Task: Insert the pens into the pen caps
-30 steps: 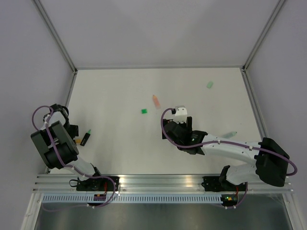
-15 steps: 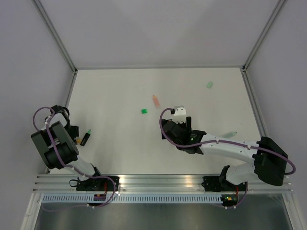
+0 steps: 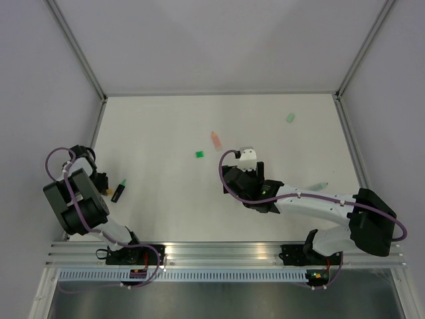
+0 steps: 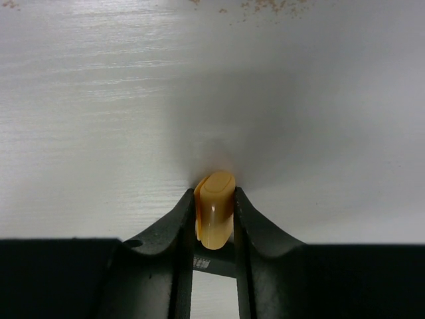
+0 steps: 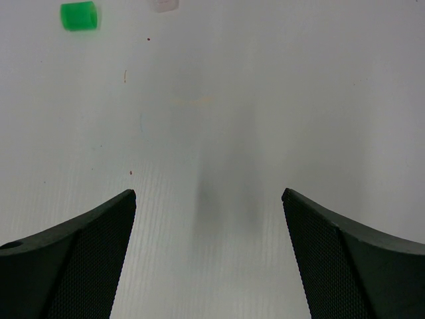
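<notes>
My right gripper is to go outward next, leftward in the top view, to the orange pen's near end (image 3: 219, 147) (image 5: 163, 4) and move down, keeping the orange pen's far tip clear.
My left gripper (image 4: 214, 193) is shut on an orange pen cap (image 4: 215, 209), held low over the table at the left edge (image 3: 105, 193). Just to its right lies the dark pen with a green tip (image 3: 119, 191). The orange pen (image 3: 216, 140) and a green cap (image 3: 199, 154) lie mid-table. That green cap (image 5: 79, 16) shows ahead and to the left of my right gripper (image 5: 208, 194), which stands open over bare table (image 3: 244, 163). A pale mint pen (image 3: 319, 187) lies at the right. Another green cap (image 3: 290, 117) sits far right.
Metal frame posts (image 3: 99, 109) and grey walls border the white table (image 3: 159, 126) on three sides. The right arm's link and purple cable (image 3: 312, 199) stretch across the near right. A rail (image 3: 226, 249) runs along the near edge.
The left jaws have closed onto the orange cap. The right gripper has drifted slightly left and stayed open.
</notes>
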